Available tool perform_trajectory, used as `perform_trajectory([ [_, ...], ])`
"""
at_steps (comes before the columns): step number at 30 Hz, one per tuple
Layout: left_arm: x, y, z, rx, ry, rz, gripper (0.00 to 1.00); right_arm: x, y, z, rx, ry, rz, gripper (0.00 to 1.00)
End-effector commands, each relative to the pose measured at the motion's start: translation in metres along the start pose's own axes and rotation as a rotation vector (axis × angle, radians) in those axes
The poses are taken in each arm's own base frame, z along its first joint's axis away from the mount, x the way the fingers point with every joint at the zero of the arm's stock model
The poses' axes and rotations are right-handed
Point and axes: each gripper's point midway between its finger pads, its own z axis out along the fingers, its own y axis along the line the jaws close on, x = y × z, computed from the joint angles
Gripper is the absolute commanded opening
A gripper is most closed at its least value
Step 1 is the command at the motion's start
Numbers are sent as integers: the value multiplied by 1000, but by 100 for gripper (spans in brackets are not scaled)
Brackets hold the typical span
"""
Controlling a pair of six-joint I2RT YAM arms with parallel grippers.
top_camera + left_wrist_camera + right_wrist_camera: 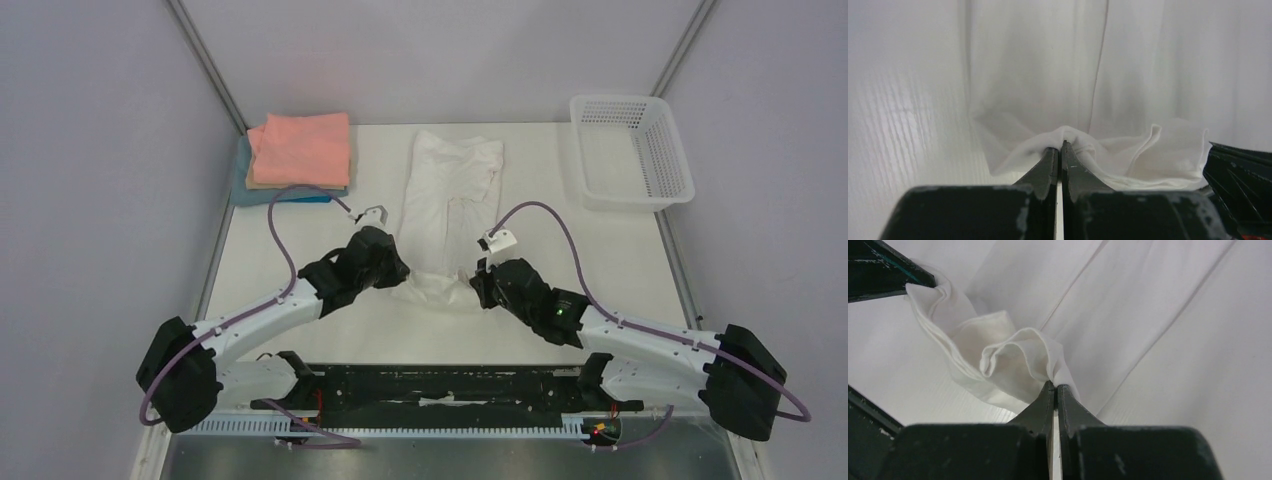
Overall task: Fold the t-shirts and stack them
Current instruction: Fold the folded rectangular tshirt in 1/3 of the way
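Note:
The left gripper next carries the pinched hem corner outward over the far half of the white strip (pixel 424 199) and releases it, since that half lies flat outward of the gripper.
A plain white t-shirt (pixel 447 205) lies folded lengthwise as a long strip down the middle of the table. My left gripper (pixel 403 277) is shut on the near left corner of its hem, and the pinched white cloth (pixel 1083 142) bunches over the tips (pixel 1061 148). My right gripper (pixel 472 282) is shut on the near right corner, where the cloth (pixel 1013 355) folds up above the tips (pixel 1055 386). A folded salmon-pink shirt (pixel 300 148) tops a stack at the far left, over a tan shirt (pixel 256 182) and a blue one (pixel 300 199).
A white plastic lattice basket (pixel 630 150) stands at the far right corner. Grey walls close in the white table (pixel 300 240) on the left, right and back. The right gripper's body shows at the right edge of the left wrist view (pixel 1240 172).

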Motion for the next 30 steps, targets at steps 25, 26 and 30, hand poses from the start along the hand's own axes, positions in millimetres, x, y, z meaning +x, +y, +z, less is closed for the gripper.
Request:
perform_trajectory([
  [25,-146,-10,126,66,-43,11,2,-92,-95,98,152,-111,43,0],
  [26,-149,-11,130,75,-43,12,2,-93,-99,102,153,-112,51,0],
  [30,-149,-8,151,82,-29,20,2,-95,-111,113,162,-124,72,0],
])
